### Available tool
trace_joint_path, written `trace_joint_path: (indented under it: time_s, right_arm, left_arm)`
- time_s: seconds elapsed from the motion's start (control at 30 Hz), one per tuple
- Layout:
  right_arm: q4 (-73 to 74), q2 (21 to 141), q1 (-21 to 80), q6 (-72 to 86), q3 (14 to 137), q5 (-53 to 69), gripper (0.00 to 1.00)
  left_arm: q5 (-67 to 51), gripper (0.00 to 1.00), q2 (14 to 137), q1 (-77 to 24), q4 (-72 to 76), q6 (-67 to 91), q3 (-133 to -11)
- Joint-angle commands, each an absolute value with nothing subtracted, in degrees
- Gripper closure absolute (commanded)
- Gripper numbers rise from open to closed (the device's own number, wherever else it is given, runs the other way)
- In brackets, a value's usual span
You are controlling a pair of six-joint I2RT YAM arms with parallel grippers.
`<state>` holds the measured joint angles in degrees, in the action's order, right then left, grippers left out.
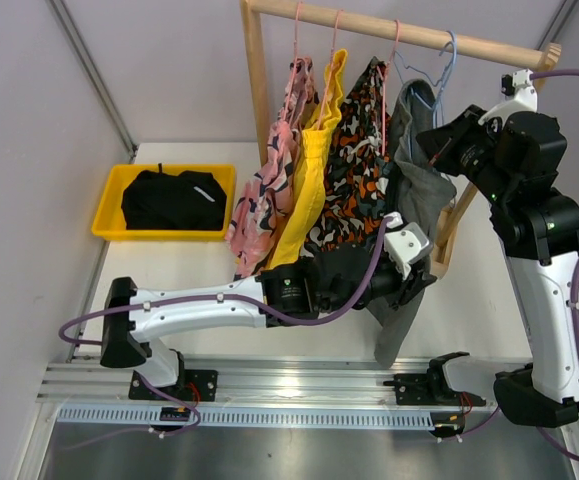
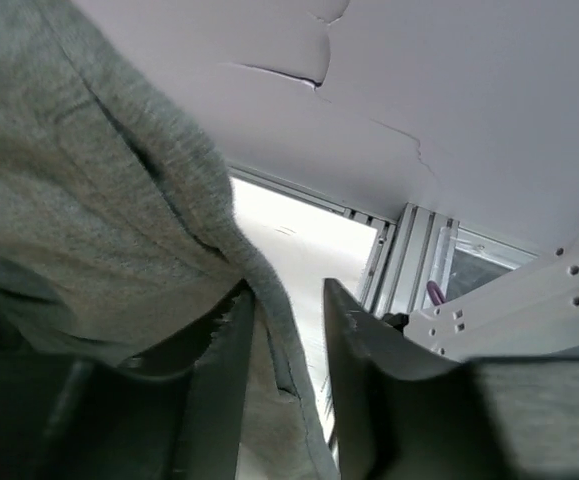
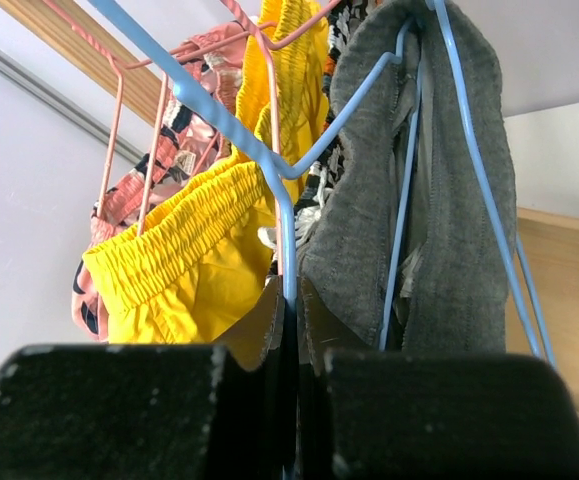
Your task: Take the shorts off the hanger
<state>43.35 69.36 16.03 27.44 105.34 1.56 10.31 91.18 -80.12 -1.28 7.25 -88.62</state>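
Next, my right gripper holds the blue hanger's wire, eases outward toward the wooden bar (image 1: pixel 437 38) and releases there only once the grey shorts, which still hang on the hanger, have been pulled off.
The grey shorts (image 1: pixel 414 190) hang over a blue hanger (image 1: pixel 447 60) on the wooden rail. My right gripper (image 1: pixel 437 143) is shut on the blue hanger's wire (image 3: pixel 229 125), right beside the grey shorts (image 3: pixel 369 230). My left gripper (image 1: pixel 414 275) is low at the grey shorts' hanging leg. In the left wrist view its jaws (image 2: pixel 289 340) stand open with the grey hem (image 2: pixel 89 220) lying between them, against the left finger. Pink shark-print shorts (image 1: pixel 269 180), yellow shorts (image 1: pixel 309 170) and camouflage shorts (image 1: pixel 354 170) hang on pink hangers. Black shorts (image 1: pixel 172 198) lie in the bin.
The wooden rack (image 1: pixel 369 25) stands at the back with its right post behind the grey shorts. A yellow bin (image 1: pixel 109 205) sits on the table at the left. Grey walls close in both sides. The arms' base rail runs along the near edge.
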Motion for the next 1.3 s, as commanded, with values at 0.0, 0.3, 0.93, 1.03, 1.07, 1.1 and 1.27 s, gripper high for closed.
trace_joint_path:
  time_s: [0.0,0.3,0.93,1.03,1.07,1.1,1.27]
  right_arm:
    - [39.5,68.1,16.3,29.0,109.2,2.5,1.0]
    - [39.6,66.9,16.3,29.5,107.1,2.3,1.0]
    - [39.6,74.2,11.5,27.2,113.9,2.2,1.0]
    - [40.3,74.7,10.7,27.4,114.2,2.8,1.0]
    - [40.3,74.3,10.5,27.6,113.4,2.8,1.0]
    - [39.8,74.0,10.5,27.7,112.9,2.8,1.0]
    - [41.4,73.7,10.2,27.9,112.3,3.4,1.0]
  left_arm:
    - [13.0,0.66,92.2,-80.3,2.2,7.6,-89.0]
    - [18.0,1.0,90.1,-80.4,4.7,7.5,-86.5]
    - [26.2,1.0,85.2,-98.3,8.7,13.8,-68.0]
    - [26.7,1.0,86.0,-99.5,9.1,16.0,-66.4]
    - [26.7,1.0,86.1,-99.5,9.3,16.1,-66.3]
    - [26.6,1.0,86.0,-99.5,9.5,15.5,-66.0]
    - [28.4,1.0,87.0,-99.2,7.7,14.2,-67.3]
